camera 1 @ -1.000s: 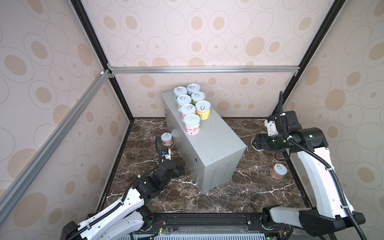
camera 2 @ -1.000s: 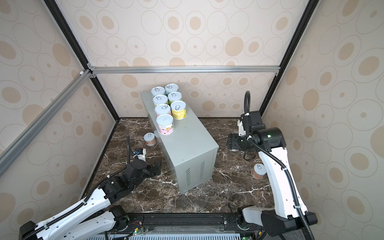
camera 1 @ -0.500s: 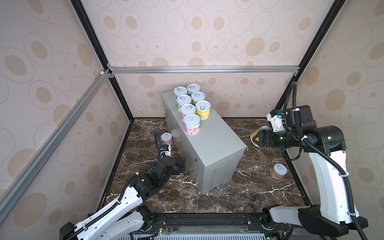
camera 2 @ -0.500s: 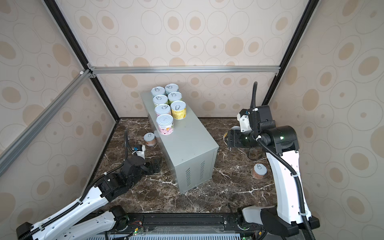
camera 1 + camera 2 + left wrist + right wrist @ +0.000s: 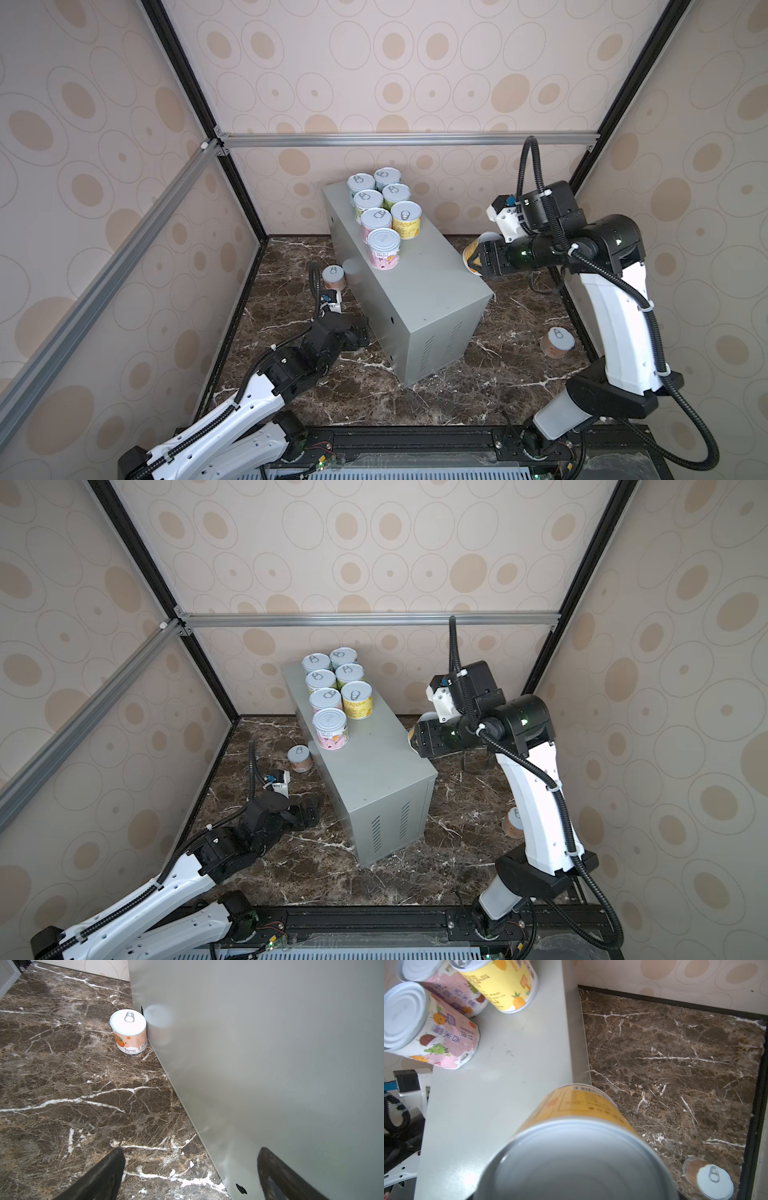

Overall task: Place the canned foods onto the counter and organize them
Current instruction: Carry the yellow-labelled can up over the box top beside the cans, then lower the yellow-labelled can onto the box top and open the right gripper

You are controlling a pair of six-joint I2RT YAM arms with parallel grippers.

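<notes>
Bare metal is beside the pink can, across the counter's edge. I will take the orange-yellow can there next with my right gripper, lower it and let it go.
The counter is a grey metal box carrying several canned foods at its far end, among them a yellow one and a pink one. My right gripper is shut on an orange-yellow can, held tilted just above the counter's right edge. An orange can stands on the marble against the counter's left side. My left gripper is open and empty, low beside that side.
Another can stands on the marble floor at the right, near the black frame rail and my right arm's base. Patterned walls close in the cell on three sides.
My right gripper has risen and moved left with the orange-yellow can, from over the marble to the counter's right edge. The left arm has barely shifted.
</notes>
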